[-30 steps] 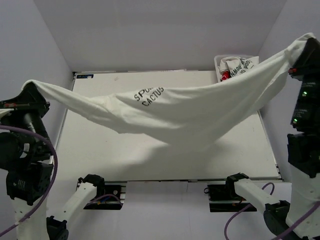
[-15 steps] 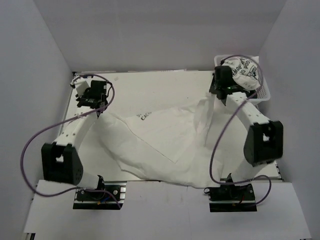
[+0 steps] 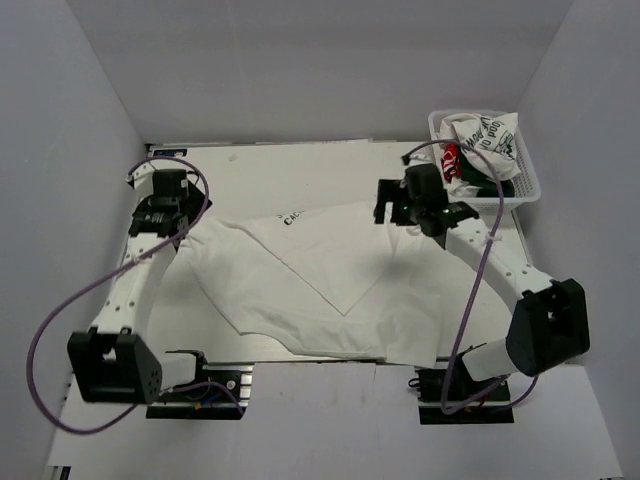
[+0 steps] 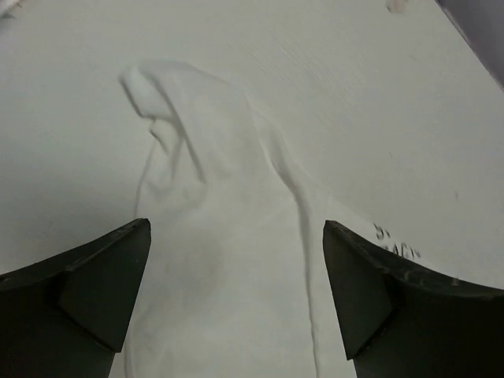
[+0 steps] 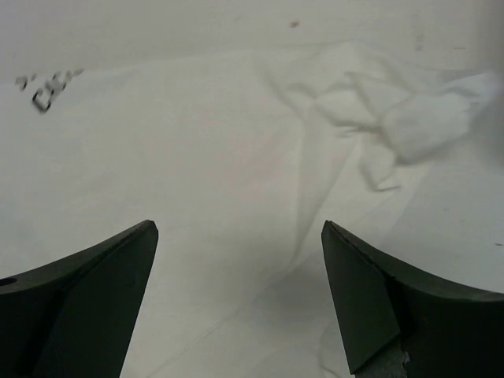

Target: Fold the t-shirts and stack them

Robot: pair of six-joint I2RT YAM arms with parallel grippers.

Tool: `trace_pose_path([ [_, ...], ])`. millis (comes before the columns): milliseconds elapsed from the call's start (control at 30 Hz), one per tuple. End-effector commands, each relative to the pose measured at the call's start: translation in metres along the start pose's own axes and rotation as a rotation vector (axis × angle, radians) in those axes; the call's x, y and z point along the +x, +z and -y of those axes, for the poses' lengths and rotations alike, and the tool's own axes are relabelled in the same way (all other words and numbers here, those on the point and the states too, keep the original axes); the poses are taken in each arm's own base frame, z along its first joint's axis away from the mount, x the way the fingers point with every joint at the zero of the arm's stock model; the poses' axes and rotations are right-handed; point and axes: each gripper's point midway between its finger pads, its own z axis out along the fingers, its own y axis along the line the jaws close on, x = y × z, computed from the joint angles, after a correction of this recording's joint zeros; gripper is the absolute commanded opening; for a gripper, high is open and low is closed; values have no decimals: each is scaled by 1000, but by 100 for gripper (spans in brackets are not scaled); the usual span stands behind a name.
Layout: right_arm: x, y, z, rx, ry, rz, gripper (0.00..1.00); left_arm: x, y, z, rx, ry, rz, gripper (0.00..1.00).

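The t-shirt's diagonal edges meet at the fold's near tip (image 3: 344, 314), so my right gripper will move back and down onto it next, to the left in the top view.
A white t-shirt (image 3: 340, 270) with black lettering lies spread on the table, a diagonal fold line running across it. My left gripper (image 3: 165, 205) hovers over its left corner, open, with nothing between its fingers. In the left wrist view the gripper (image 4: 236, 227) is well above the cloth (image 4: 213, 157), which ends in a crumpled tip ahead. My right gripper (image 3: 392, 210) is over the shirt's far right corner, also open and holding nothing. In the right wrist view this gripper (image 5: 239, 226) is over smooth cloth (image 5: 220, 134), with a rumpled bunch at the upper right.
A white basket (image 3: 527, 178) stands at the back right corner with more crumpled t-shirts (image 3: 485, 135) and something red (image 3: 450, 155) inside. The shirt's near edge hangs to the table's front edge (image 3: 330, 360). White walls close in on both sides.
A second ago both grippers held the shirt stretched high in the air. Both arms came down, the shirt now lies on the table, and both grippers have let go and opened.
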Motion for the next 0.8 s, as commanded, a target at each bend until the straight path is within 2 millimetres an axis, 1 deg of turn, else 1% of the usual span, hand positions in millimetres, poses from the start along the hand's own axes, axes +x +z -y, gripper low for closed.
trace_pose_path([
  [0,73,-12,-60,-181,-182,-148,90,43,-30,25,277,8,-130,100],
  [33,88,-13,-63,-190,-211,-175,90,53,-33,25,309,-1,-155,100],
  [67,106,-17,-77,-217,-273,-202,90,76,-34,27,375,3,-210,100],
  [100,116,-18,-82,-222,-309,-218,90,77,-43,26,410,-14,-201,100],
  [133,137,-18,-94,-240,-371,-258,90,84,-44,25,427,-22,-214,100],
  [167,149,-21,-102,-237,-442,-268,90,103,-45,22,460,-15,-263,100],
  [200,160,-18,-102,-215,-474,-295,90,108,-48,19,466,-30,-274,100],
  [233,167,-18,-107,-215,-508,-304,90,118,-45,16,465,-26,-294,100],
  [267,177,-16,-114,-192,-582,-297,90,135,-45,10,471,-28,-340,100],
  [300,189,-12,-109,-162,-617,-335,90,142,-43,6,460,-25,-353,100],
  [333,198,-15,-115,-160,-663,-340,90,152,-41,-2,446,-21,-369,100],
  [367,205,-10,-113,-131,-678,-352,90,155,-39,-3,445,-20,-370,100],
  [400,209,-11,-115,-134,-692,-357,90,156,-39,-4,451,-22,-363,100],
  [433,215,-13,-119,-143,-698,-360,90,165,-36,-10,438,-18,-378,100],
  [467,223,-11,-121,-150,-705,-367,90,170,-36,-10,455,-8,-387,100],
  [500,229,-11,-123,-149,-690,-373,90,182,-35,-15,460,-5,-413,100],
  [533,229,-11,-123,-149,-690,-373,90,182,-35,-15,460,-5,-414,100],
  [567,235,-10,-120,-138,-702,-386,90,186,-33,-17,460,6,-413,100],
  [600,237,-9,-119,-116,-676,-390,89,190,-32,-20,461,6,-412,100],
  [633,237,-8,-117,-100,-674,-387,84,193,-31,-22,460,6,-413,100],
  [667,235,-5,-112,-70,-680,-378,81,196,-30,-24,454,7,-420,100],
  [733,230,-3,-111,-43,-663,-362,74,196,-26,-28,429,18,-407,100],
  [767,224,-2,-111,-34,-660,-345,56,199,-23,-32,409,31,-416,100],
])
